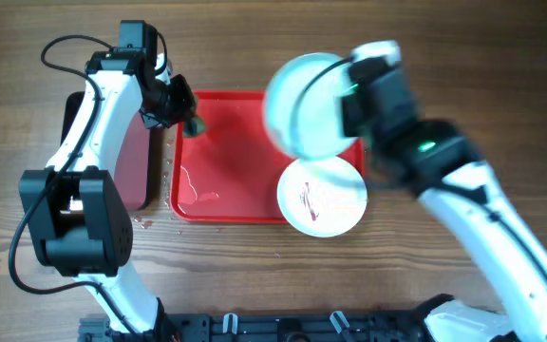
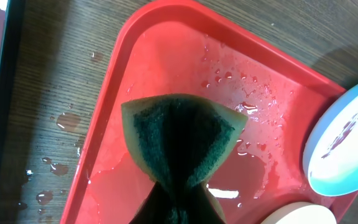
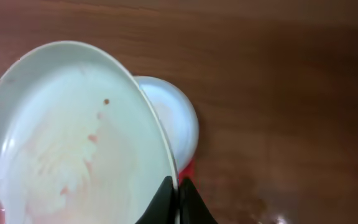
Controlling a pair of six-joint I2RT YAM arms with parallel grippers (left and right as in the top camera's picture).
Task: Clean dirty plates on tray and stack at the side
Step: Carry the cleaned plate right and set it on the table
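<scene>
The wood point(image 1: 423, 150) beside the tray is bare, so the robot should carry the plate with its right gripper to the right in the overhead view, lower it and let it go.
My right gripper point(image 1: 348, 93) is shut on the rim of a pale turquoise plate point(image 1: 304, 104) and holds it tilted above the right end of the red tray point(image 1: 226, 142). In the right wrist view the fingers point(image 3: 178, 191) pinch that plate point(image 3: 73, 143), which shows faint reddish smears. A white plate point(image 1: 323, 198) with red smears lies at the tray's front right corner; another one, at the back right corner, shows in the right wrist view point(image 3: 178, 118). My left gripper point(image 1: 184, 114) is shut on a green sponge point(image 1: 196, 124) over the tray's far left corner. The sponge point(image 2: 182, 137) hangs above the wet tray point(image 2: 166, 62). The plate at the tray's back right corner is beneath the held one.
A smaller dark red tray with a black rim point(image 1: 139, 161) lies left of the red tray, under my left arm. Water drops point(image 2: 58, 167) lie on the wooden table between the two trays. Bare wood point(image 3: 291, 93) lies right of the plates.
</scene>
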